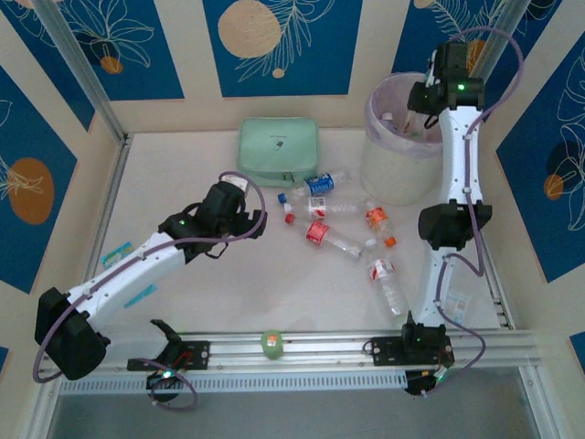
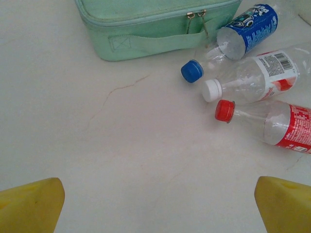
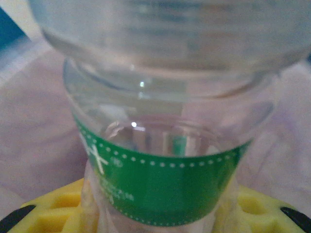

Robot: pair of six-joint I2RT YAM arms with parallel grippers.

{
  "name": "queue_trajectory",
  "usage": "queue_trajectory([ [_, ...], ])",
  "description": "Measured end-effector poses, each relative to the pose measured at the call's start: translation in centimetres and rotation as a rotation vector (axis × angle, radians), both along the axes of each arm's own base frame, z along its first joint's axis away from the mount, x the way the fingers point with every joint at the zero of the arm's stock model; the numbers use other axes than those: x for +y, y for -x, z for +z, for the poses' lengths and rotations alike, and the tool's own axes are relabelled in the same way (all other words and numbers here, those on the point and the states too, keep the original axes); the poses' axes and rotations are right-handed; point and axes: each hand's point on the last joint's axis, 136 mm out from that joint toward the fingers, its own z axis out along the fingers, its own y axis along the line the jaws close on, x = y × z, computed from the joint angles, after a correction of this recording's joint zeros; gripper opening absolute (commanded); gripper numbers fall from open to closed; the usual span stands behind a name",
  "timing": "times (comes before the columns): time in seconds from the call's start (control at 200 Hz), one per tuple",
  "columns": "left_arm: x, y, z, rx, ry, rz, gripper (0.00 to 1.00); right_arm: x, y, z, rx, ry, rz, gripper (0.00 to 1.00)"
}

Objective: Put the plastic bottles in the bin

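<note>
The green-labelled bottle (image 3: 165, 184) goes down past the bin's rim next, before my right gripper opens.
Several plastic bottles lie at mid-table: a blue-labelled one (image 1: 320, 183) (image 2: 250, 26), a white-capped one (image 1: 315, 208) (image 2: 257, 77), a red-labelled one (image 1: 322, 234) (image 2: 277, 124), an orange-labelled one (image 1: 377, 219) and a further one (image 1: 388, 285). My left gripper (image 1: 249, 212) (image 2: 160, 208) is open well above the bare table, left of these bottles, and nothing is between its yellow fingertips (image 2: 31, 204). My right gripper (image 1: 416, 112) hangs over the bin (image 1: 377, 165), shut on a green-labelled clear bottle (image 3: 165, 184). The bin's lilac liner shows behind that bottle.
A mint green case (image 1: 279, 151) (image 2: 155, 24) lies at the back, beside the blue-labelled bottle. A small green object (image 1: 272, 341) rests on the front rail. Walls enclose the table on the left, back and right.
</note>
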Motion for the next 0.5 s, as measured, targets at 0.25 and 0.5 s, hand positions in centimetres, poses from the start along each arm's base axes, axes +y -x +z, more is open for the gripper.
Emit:
queue_trajectory([
  [0.25,0.1,0.1,0.1,-0.003,-0.004,0.002,1.0,1.0,1.3,-10.0,0.289,-0.166,0.055,0.02],
  [0.5,-0.2,0.0,0.3,-0.012,0.005,-0.01,1.0,1.8,0.3,-13.4,0.322,-0.219,0.072,0.51],
])
